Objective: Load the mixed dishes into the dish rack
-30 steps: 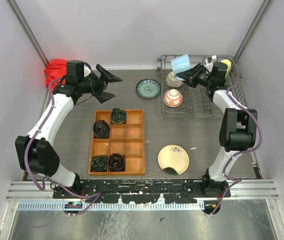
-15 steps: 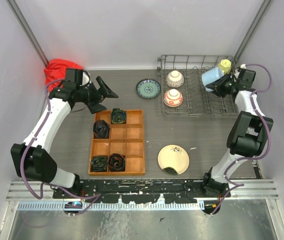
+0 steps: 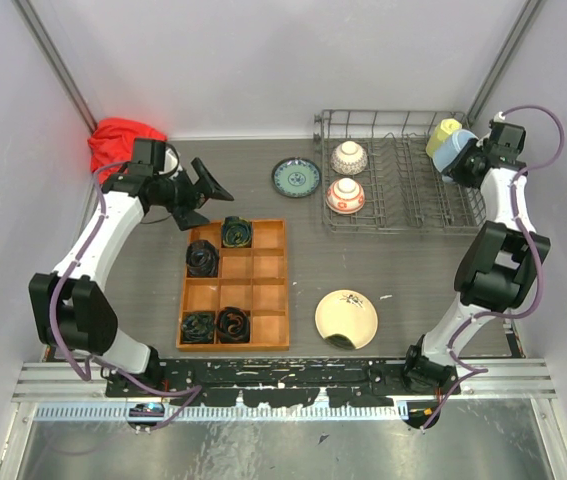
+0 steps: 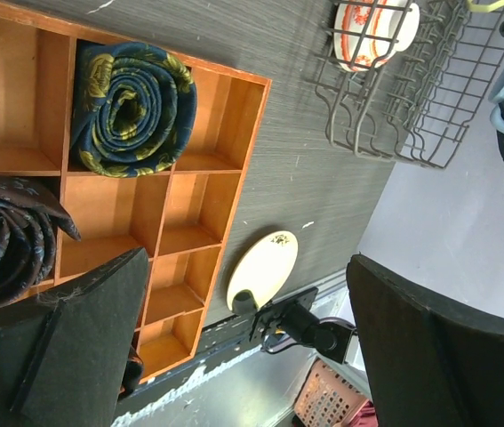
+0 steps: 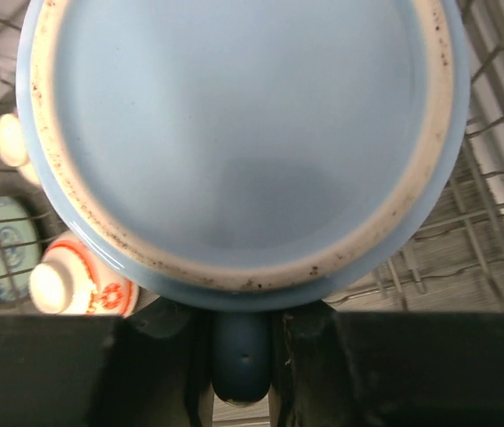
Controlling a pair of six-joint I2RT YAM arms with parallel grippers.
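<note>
My right gripper comes down next, tilting steeper, and sets the light blue cup onto the rack beside the pale yellow mug, where wires are bare.
The grey wire dish rack [image 3: 393, 205] stands at the back right with two white-and-red bowls [image 3: 348, 157] [image 3: 345, 195] in its left part. My right gripper [image 3: 470, 163] is shut on the handle of the light blue cup [image 3: 454, 152] over the rack's far right corner, next to the pale yellow mug [image 3: 441, 132]. The cup's base [image 5: 234, 133] fills the right wrist view. The teal plate [image 3: 295, 177] lies left of the rack. The cream plate [image 3: 346, 318] lies near the front. My left gripper [image 3: 206, 192] is open and empty above the table, left of the teal plate.
An orange-brown wooden compartment tray [image 3: 258, 270] with several rolled dark ties sits in the middle. A red cloth [image 3: 120, 138] lies at the back left corner. Grey walls close in on the left, right and back.
My right gripper has carried the blue cup rightward along the back of the rack to its far right corner. My left gripper has dropped slightly toward the tray.
</note>
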